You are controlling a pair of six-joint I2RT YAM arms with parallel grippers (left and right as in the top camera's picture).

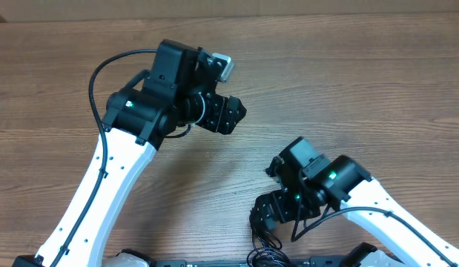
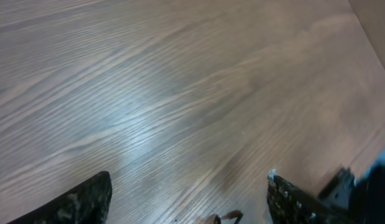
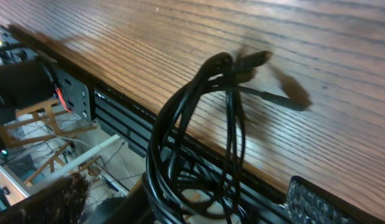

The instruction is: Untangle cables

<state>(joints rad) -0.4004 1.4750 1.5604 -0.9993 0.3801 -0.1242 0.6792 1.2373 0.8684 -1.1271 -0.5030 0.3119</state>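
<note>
The cable loops run together near the bend by the plug end. My right gripper needs to move down next, onto the bundled cables there, between its wide-open fingers.
The cables [image 3: 198, 124] are a looped bundle of thin black cords draped over the table's front edge, with a plug end [image 3: 254, 59] lying on the wood. Overhead they show as a small dark tangle [image 1: 265, 251] at the front edge. My right gripper [image 3: 186, 205] hangs over them, jaws wide apart, the loops passing between the fingers [image 3: 329, 202] without being pinched. Overhead it [image 1: 260, 219] sits just behind the tangle. My left gripper [image 1: 236, 111] is far off at the back left, open over bare wood [image 2: 189, 199]. A small blurred brown shape [image 2: 228, 216] shows at its view's lower edge.
The wooden table [image 1: 348, 81] ends at a front edge [image 3: 117, 87] with a black rail [image 3: 130, 124] below. Beneath it are loose wires and a wooden frame [image 3: 37, 124]. The left arm's own thick cable [image 1: 103, 74] arcs beside it.
</note>
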